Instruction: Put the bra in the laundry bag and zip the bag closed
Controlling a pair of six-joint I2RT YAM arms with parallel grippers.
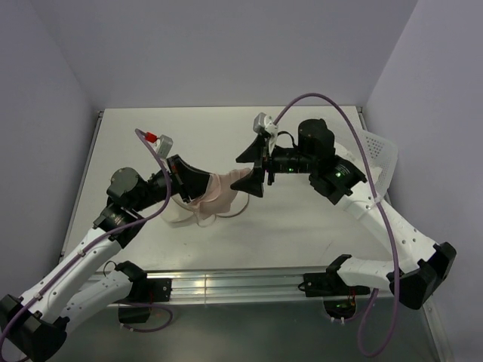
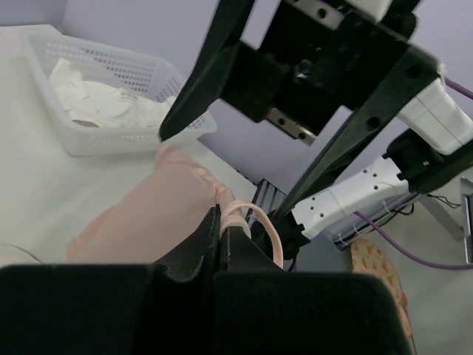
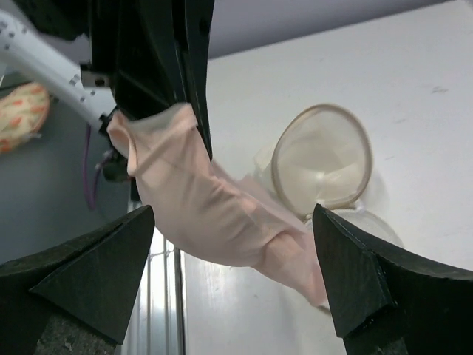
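My right gripper will next move back and toward my left gripper, with its fingers open around the bra's loose end (image 3: 301, 268).
The pale pink bra (image 1: 225, 193) hangs from my left gripper (image 1: 202, 185), which is shut on its strap (image 2: 235, 208) and holds it well above the table. The whitish mesh laundry bag (image 1: 178, 217) lies under it, its round lid (image 3: 321, 159) flipped open beside the opening (image 3: 373, 231). My right gripper (image 1: 241, 177) is open and empty, its fingers (image 3: 103, 274) spread on either side of the hanging bra (image 3: 211, 203) without touching it. In the left wrist view the bra (image 2: 148, 214) lies between my closed left gripper (image 2: 219, 219) and the right gripper's fingers (image 2: 207, 70).
A clear perforated plastic bin (image 1: 379, 154) with white cloth inside stands at the table's right edge; it also shows in the left wrist view (image 2: 111, 137). A metal rail (image 1: 241, 285) runs along the near edge. Grey walls close in the back and sides.
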